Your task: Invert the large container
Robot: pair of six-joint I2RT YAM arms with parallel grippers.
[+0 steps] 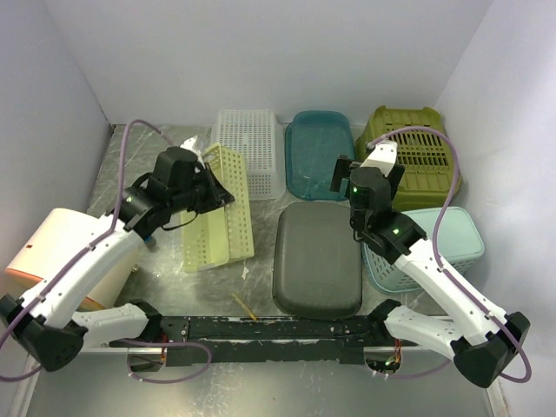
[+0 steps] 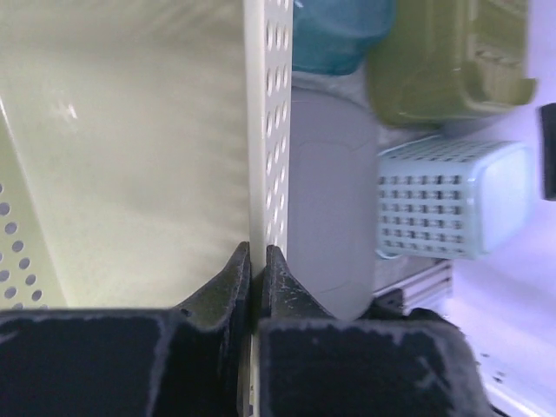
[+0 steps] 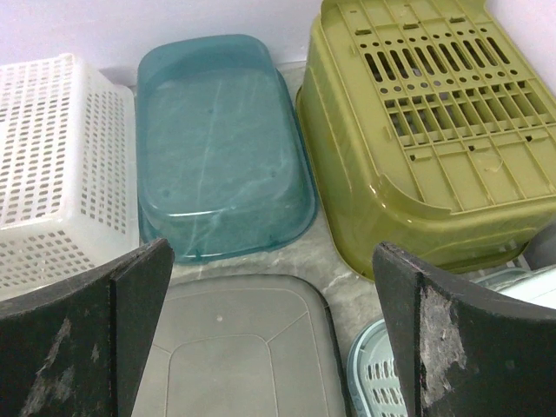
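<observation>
I will next move my left gripper down and back and tilt the basket onto the bare tabletop beside the grey container to release it there, because that part of the tabletop is open.
The pale yellow perforated basket point(image 1: 222, 208) lies left of centre, tipped with its right long wall raised. My left gripper point(image 1: 219, 193) is shut on that wall; in the left wrist view the wall point(image 2: 266, 130) runs straight up from between the closed jaws of the gripper point(image 2: 258, 265), with the basket's smooth inside to the left. My right gripper point(image 1: 358, 171) is open and empty, hovering above the gap between the grey container point(image 1: 318, 259) and the teal tub point(image 1: 319, 154). Its fingers point(image 3: 130, 330) frame the grey container point(image 3: 234, 347).
Upside-down containers crowd the back and right: a white basket point(image 1: 250, 152), the teal tub point(image 3: 217, 148), an olive crate point(image 1: 417, 156) and a light blue basket point(image 1: 452, 239). A white and orange box point(image 1: 52, 252) stands at the left. A thin stick point(image 1: 245, 306) lies near the front rail.
</observation>
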